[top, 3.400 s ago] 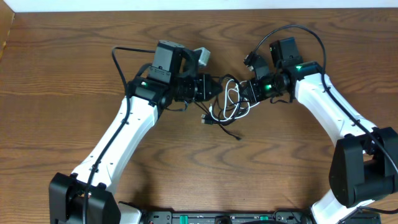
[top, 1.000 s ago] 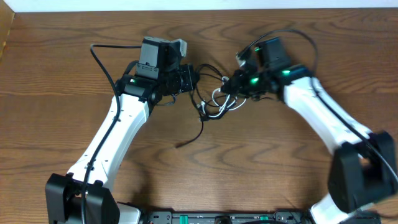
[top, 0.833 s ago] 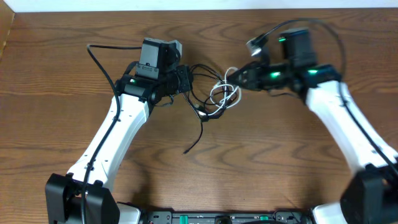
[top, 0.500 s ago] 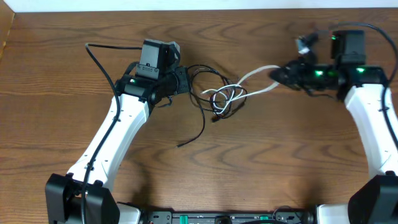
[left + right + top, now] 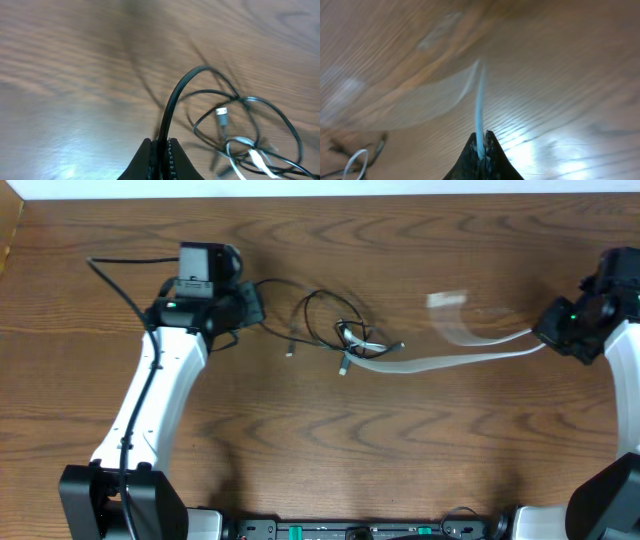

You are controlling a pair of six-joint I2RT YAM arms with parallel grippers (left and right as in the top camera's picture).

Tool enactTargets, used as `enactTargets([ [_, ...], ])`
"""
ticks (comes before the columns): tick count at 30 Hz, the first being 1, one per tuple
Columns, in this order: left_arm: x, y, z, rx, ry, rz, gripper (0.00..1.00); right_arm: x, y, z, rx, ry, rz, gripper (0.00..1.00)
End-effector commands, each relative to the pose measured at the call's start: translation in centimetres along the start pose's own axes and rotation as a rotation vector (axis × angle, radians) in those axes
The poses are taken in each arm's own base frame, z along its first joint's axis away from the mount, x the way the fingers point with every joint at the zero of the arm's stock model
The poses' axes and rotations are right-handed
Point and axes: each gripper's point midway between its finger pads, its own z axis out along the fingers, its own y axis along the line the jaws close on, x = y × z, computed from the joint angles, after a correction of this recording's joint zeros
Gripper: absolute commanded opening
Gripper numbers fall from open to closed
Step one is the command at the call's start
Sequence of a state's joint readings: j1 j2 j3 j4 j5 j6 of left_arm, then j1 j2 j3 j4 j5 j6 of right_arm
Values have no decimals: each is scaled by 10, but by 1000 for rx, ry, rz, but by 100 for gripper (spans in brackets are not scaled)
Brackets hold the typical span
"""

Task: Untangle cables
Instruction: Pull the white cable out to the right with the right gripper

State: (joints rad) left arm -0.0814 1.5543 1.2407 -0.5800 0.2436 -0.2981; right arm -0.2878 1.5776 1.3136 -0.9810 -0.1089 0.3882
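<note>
I will move my right gripper outward over the bare wood by the table's back edge (image 5: pixel 606 222) and let go of the white cable (image 5: pixel 470 356) away from the knot.
A thin black cable (image 5: pixel 322 305) and a white cable (image 5: pixel 470 356) are knotted together (image 5: pixel 358 342) on the wooden table. My left gripper (image 5: pixel 252 304) is at the left, shut on the black cable (image 5: pixel 172 107); the loops and a silver plug (image 5: pixel 222 117) lie beyond it. My right gripper (image 5: pixel 545 332) is at the far right edge, shut on the white cable (image 5: pixel 480 107), which stretches in a blurred line back to the knot.
The brown wooden table (image 5: pixel 300 440) fills the view. The arms' own black supply cable (image 5: pixel 115 265) loops at the upper left. The table's back edge runs along the top.
Both arms have pulled apart: the right gripper moved far right, drawing the white cable out straight, and the left gripper moved left with the black cable. The tangle has loosened and spread.
</note>
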Motion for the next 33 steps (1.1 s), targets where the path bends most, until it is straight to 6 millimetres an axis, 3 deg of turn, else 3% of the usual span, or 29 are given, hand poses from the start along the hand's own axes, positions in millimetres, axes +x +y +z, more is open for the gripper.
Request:
enactTargets([
  [1, -8, 28, -5, -61, -11, 10, 7, -12, -23, -8, 61, -46, 24, 1],
  [5, -7, 47, -8, -91, 6, 2, 7, -17, -37, -10, 67, -53, 60, 1],
  [11, 2, 40, -8, -58, 44, 23, 7, -24, -9, -13, -83, -66, -26, 1],
  [14, 4, 40, -8, -61, 48, 26, 7, -46, 10, -37, -168, -131, -38, 1],
  [18, 3, 43, -8, -78, 47, 25, 8, -81, 38, -97, -307, -248, -66, 1],
  [20, 5, 43, -8, -80, 51, 24, 7, -108, 56, -165, -398, -388, -101, 1],
  [23, 5, 43, -8, -80, 54, 23, 7, -122, 67, -222, -467, -507, -140, 1],
  [24, 5, 43, -8, -81, 54, 23, 7, -127, 72, -263, -507, -591, -162, 1],
  [27, 5, 43, -8, -81, 56, 23, 7, -133, 69, -329, -533, -747, -154, 1],
  [31, 7, 45, -3, -84, 68, 21, 7, -128, 72, -383, -560, -875, -176, 1],
  [33, 8, 45, -2, -85, 72, 20, 7, -126, 74, -392, -568, -898, -179, 1],
])
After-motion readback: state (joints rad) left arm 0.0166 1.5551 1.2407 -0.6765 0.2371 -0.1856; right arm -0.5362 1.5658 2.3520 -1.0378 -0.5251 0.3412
